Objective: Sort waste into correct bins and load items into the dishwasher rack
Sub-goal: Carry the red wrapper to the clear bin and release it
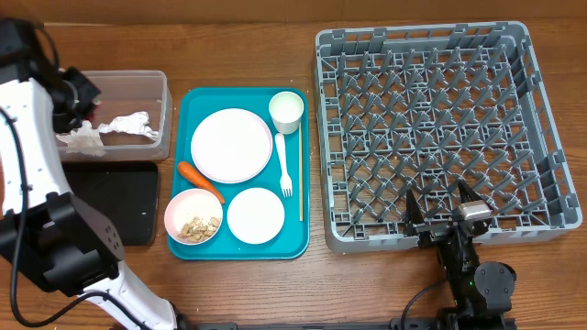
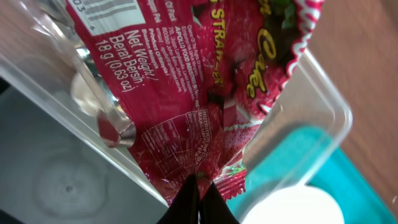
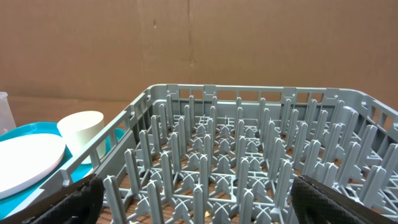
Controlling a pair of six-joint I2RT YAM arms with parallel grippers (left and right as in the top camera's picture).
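Note:
The clear tub is below my left gripper, so I will next bring the crinkled red wrapper (image 2: 205,81) down into the tub's open inside with my left gripper and let go of it.
My left gripper (image 2: 200,196) is shut on the lower edge of the crinkled red wrapper (image 2: 205,81), which hangs over the clear tub (image 1: 138,87). A crumpled white napkin (image 1: 124,126) lies inside that tub. The black tray (image 1: 115,202) sits in front of it. On the teal tray (image 1: 293,229) are a plate (image 1: 231,145), a cup (image 1: 286,111), a fork (image 1: 284,165), a chopstick (image 1: 300,174), an orange carrot (image 1: 200,181), a bowl holding chunky tan food pieces (image 1: 193,217) and a smaller plate (image 1: 256,215). My right gripper (image 1: 442,209) stands open at the front edge of the grey dishwasher rack (image 1: 440,128), holding nothing.
The left arm (image 1: 27,165) covers the table's left side and part of the black tray. In the right wrist view the rack's pegs (image 3: 249,155) fill the middle, with the cup (image 3: 81,127) and plate (image 3: 28,155) at left. A brown cardboard wall stands behind.

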